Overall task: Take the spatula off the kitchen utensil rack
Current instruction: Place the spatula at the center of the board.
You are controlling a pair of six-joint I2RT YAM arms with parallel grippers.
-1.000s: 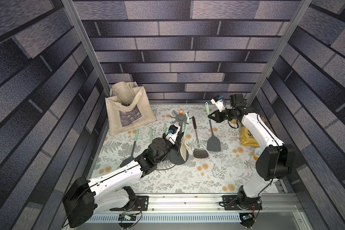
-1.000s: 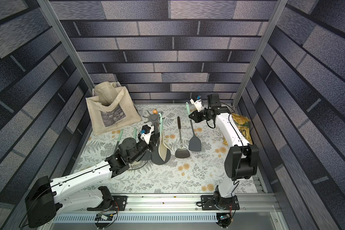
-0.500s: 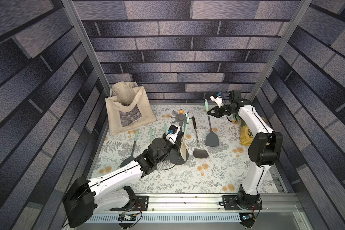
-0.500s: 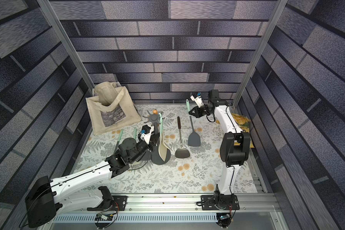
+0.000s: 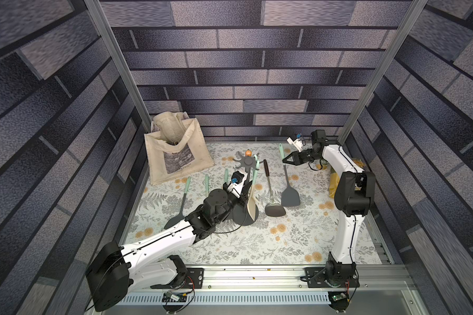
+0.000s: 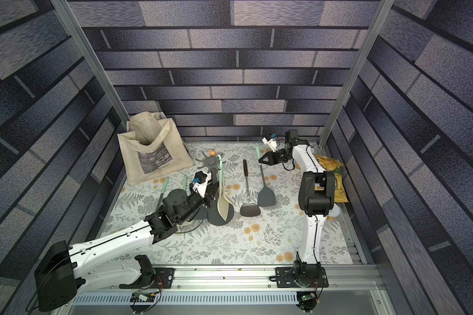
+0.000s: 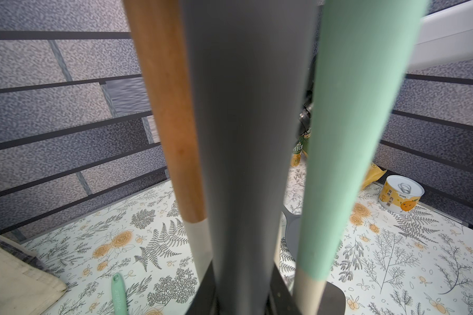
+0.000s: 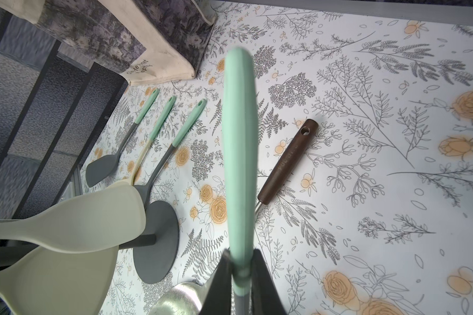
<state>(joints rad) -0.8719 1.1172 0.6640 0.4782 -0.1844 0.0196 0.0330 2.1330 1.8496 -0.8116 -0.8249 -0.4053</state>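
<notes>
The spatula's mint handle is still raised above the table, so my right gripper will next move down toward the open tabletop [image 5: 280,168] [image 8: 363,202] beside the metal turner and release the spatula.
The kitchen utensil rack [image 5: 247,162] [image 6: 212,161] stands mid-table on its round base [image 8: 156,242]. My left gripper [image 5: 242,195] [image 7: 241,294] is shut on its dark pole [image 7: 246,136]. A cream spoon with a mint handle [image 5: 253,201] and a wooden-handled utensil [image 7: 172,122] hang from the hooks. The spatula [image 5: 290,196] [image 6: 266,196], with a dark grey blade and a mint handle [image 8: 241,136], is off the rack, to its right. My right gripper [image 5: 284,161] [image 6: 260,161] [image 8: 241,275] is shut on its handle. I cannot tell if the blade touches the table.
A metal turner [image 5: 269,191] with a brown handle [image 8: 287,161] lies between rack and spatula. Three mint-handled utensils [image 5: 185,196] lie left of the rack. A canvas tote [image 5: 175,152] stands at the back left. A yellow snack bag [image 6: 328,163] and a can [image 7: 400,197] sit at the right.
The right arm's elbow has swung left and toward the back wall; its gripper, still holding the spatula, has shifted slightly left. The left arm and the rack have not moved.
</notes>
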